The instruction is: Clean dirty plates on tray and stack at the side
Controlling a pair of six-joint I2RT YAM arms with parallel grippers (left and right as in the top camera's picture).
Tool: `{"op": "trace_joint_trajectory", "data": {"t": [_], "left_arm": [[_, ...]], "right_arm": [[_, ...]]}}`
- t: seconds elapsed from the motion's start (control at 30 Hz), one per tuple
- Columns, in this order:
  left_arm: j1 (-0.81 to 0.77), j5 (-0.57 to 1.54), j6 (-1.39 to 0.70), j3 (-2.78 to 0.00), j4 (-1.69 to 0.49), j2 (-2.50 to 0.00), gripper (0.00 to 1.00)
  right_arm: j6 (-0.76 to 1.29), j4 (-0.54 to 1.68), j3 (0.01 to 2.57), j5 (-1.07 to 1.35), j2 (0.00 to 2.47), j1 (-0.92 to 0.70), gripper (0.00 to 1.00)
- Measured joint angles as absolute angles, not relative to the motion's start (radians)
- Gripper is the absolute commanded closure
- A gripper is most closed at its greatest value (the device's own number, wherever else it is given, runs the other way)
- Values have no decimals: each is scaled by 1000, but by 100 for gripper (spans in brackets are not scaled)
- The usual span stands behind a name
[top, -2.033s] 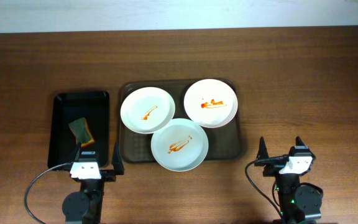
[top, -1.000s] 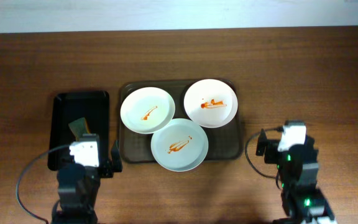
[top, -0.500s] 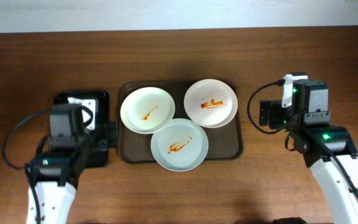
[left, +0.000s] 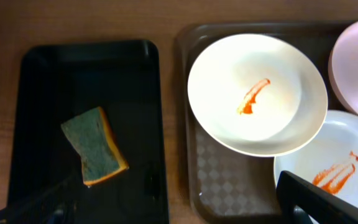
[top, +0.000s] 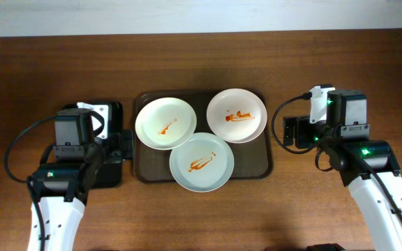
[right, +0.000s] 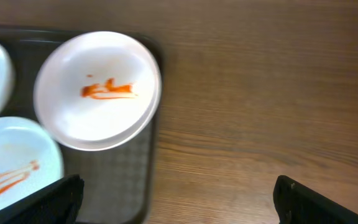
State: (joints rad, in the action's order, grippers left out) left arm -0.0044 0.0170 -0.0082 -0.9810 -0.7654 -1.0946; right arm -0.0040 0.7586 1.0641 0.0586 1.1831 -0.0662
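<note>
Next, my left gripper first turns and moves down, away from the brown tray, to straddle the sponge (left: 96, 147) slanted in the black tray.
Three white plates with orange-red sauce streaks lie on the dark brown tray (top: 260, 167): a left plate (top: 165, 123), a right plate (top: 236, 115) and a front plate (top: 201, 162) that overlaps both. My left gripper (top: 121, 148) is open and empty over the gap between the black tray and the brown tray; its fingers (left: 173, 208) frame the brown tray's corner in the left wrist view. My right gripper (top: 292, 132) is open and empty, hovering over the table just right of the brown tray; its fingers (right: 176, 202) span the tray edge.
A narrow black tray (top: 70, 111) stands left of the brown tray. It holds a green and orange sponge (left: 94, 145), hidden under my left arm in the overhead view. Bare wooden table (top: 326, 70) lies to the right and at the back.
Both arms rose from the front edge and reached forward. The left one now hangs over the black tray and the right one beside the brown tray. The plates have not moved.
</note>
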Motion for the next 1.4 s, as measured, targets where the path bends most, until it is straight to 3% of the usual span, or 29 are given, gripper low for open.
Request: {"op": "trace_joint_trajectory", "data": {"t": [0.1,0.23,0.47,0.6,0.97,1.0,1.07,1.3,1.4], "left_arm": [[-4,-49,-40,-981,-756,-1114,1],[10,-127,-105,-984,-738,-1205,11],[75,-162,-221,-987,-703,-1427,11],[130,-166,-305,-987,-675,-1486,16],[204,-173,-360,-987,-593,-1583,16],[204,-173,-361,-987,-590,-1599,27],[204,-173,-362,-987,-579,-1642,37],[204,-173,-364,-987,-559,-1741,47],[204,-173,-364,-987,-536,-1766,57]], "right_arm": [[-3,754,1064,107,1183,-66,2],[4,752,1064,130,1183,-67,5],[8,771,1064,157,1197,-67,8],[8,782,1064,162,1232,-67,10],[12,793,1064,179,1268,-67,11],[12,794,1064,179,1268,-67,11],[12,793,1064,179,1268,-67,11],[15,793,1064,179,1268,-67,11],[15,794,1064,179,1268,-66,11]]}}
